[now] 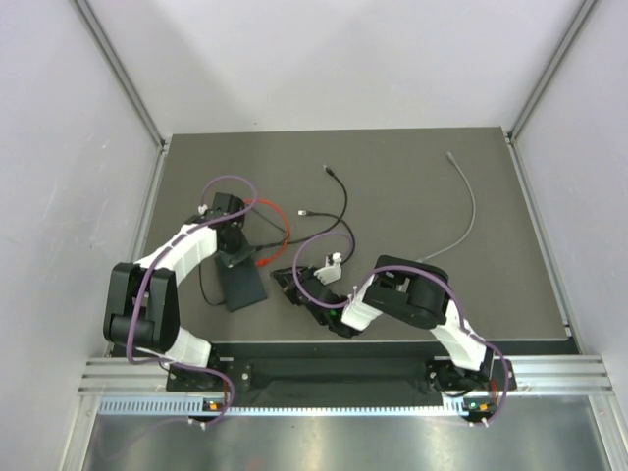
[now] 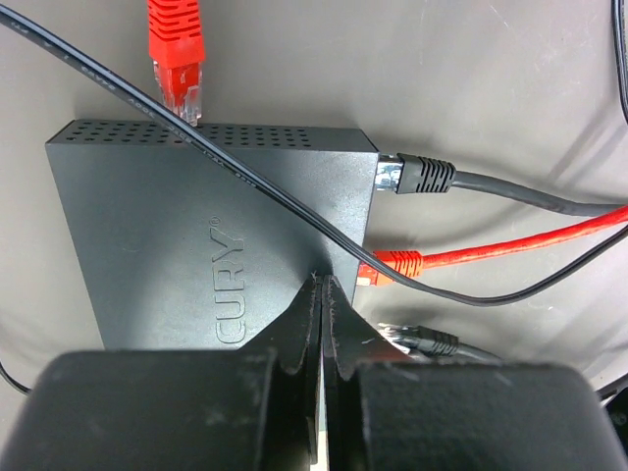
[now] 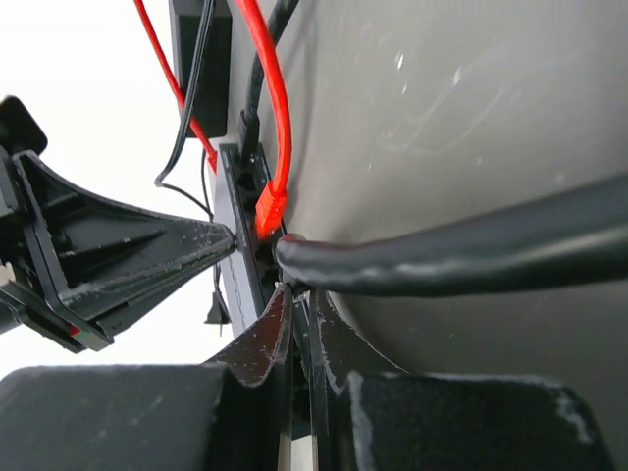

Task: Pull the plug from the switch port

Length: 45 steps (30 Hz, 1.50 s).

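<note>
I need to move my right gripper away from the switch [image 1: 245, 289] next, to the right in the top view, and release the plug on the open mat, where it is bare.
The switch [image 1: 245, 289] is a flat dark box lying on the mat, left of centre. In the left wrist view the switch [image 2: 177, 226] has a black plug [image 2: 417, 175] and a red plug [image 2: 392, 263] in its right edge, and a lower black plug [image 2: 427, 340] out of it, just off that edge. My left gripper [image 2: 322, 285] is shut and empty, with its tips pressed on the switch's top near that edge; it also shows from above [image 1: 233, 257]. My right gripper [image 3: 299, 294] is at the socket edge [image 3: 235, 206], below the red plug [image 3: 270, 211], its fingers closed on a black cable just behind its plug.
A loose red plug [image 2: 177, 69] lies beyond the switch. A thin black wire [image 2: 245, 182] runs across its top. A thick black cable [image 3: 451, 255] is held in my right fingers. A grey cable [image 1: 469, 201] and black leads [image 1: 339, 196] lie further back.
</note>
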{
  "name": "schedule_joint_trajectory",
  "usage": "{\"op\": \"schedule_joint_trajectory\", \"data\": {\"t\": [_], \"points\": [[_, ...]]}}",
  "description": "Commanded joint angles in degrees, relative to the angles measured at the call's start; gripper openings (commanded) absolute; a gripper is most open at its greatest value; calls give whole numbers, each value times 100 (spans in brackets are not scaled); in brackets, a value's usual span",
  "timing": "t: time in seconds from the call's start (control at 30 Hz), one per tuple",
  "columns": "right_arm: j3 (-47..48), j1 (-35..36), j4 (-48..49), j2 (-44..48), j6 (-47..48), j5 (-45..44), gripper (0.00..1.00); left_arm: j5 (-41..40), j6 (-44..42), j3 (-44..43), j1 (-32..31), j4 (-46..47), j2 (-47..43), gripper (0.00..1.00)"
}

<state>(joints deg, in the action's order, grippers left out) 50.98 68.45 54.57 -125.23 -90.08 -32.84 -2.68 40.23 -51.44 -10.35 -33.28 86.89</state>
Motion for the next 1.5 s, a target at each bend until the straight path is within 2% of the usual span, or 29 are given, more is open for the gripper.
{"op": "schedule_joint_trajectory", "data": {"t": [0.0,0.17,0.27,0.37,0.4,0.53,0.67,0.73,0.8,0.83,0.97,1.03,1.07,1.1,1.27,1.47], "points": [[-211,-173,-7,148,175,-12,0,-470,-33,416,-2,-249,425,0],[-799,-95,414,569,701,-74,0,-418,-68,231,-20,-372,39,0],[-1291,-77,380,1271,1360,102,0,-348,-85,99,-46,-565,-391,0],[-1915,-112,-418,2421,1957,-20,0,-260,-129,-94,-55,-724,-857,0],[-2212,-156,-995,3059,2099,-73,0,-190,-138,-207,-64,-750,-1058,0],[-2663,-664,-2159,4505,2967,312,0,74,-147,-445,-81,-689,-1289,0],[-2418,-1560,-3556,5753,3935,1093,0,680,-208,-648,-90,-505,-1070,0],[-2155,-1825,-4083,6386,4356,1183,0,891,-278,-701,-125,-356,-999,0],[-1866,-2553,-4435,6729,4648,1867,0,935,-314,-718,-160,-268,-894,0],[-1725,-3034,-4637,6766,4797,1973,0,1023,-340,-718,-169,-180,-867,0],[-1170,-4090,-5375,6731,5018,2964,0,1243,-366,-744,-178,-65,-657,0],[-924,-4242,-5762,6425,4966,3125,14,1331,-428,-832,-213,-47,-569,0],[-862,-4252,-5895,6275,4991,3422,26,1375,-437,-876,-222,-21,-464,0],[-914,-4243,-5887,6022,4983,3512,30,1506,-454,-946,-231,-4,-402,0],[-1924,-4164,-4755,5887,4088,3767,55,1753,-472,-1105,-231,58,55,0],[-2812,-4146,-3919,5730,3402,3749,55,2043,-446,-930,-231,383,345,0]]}}
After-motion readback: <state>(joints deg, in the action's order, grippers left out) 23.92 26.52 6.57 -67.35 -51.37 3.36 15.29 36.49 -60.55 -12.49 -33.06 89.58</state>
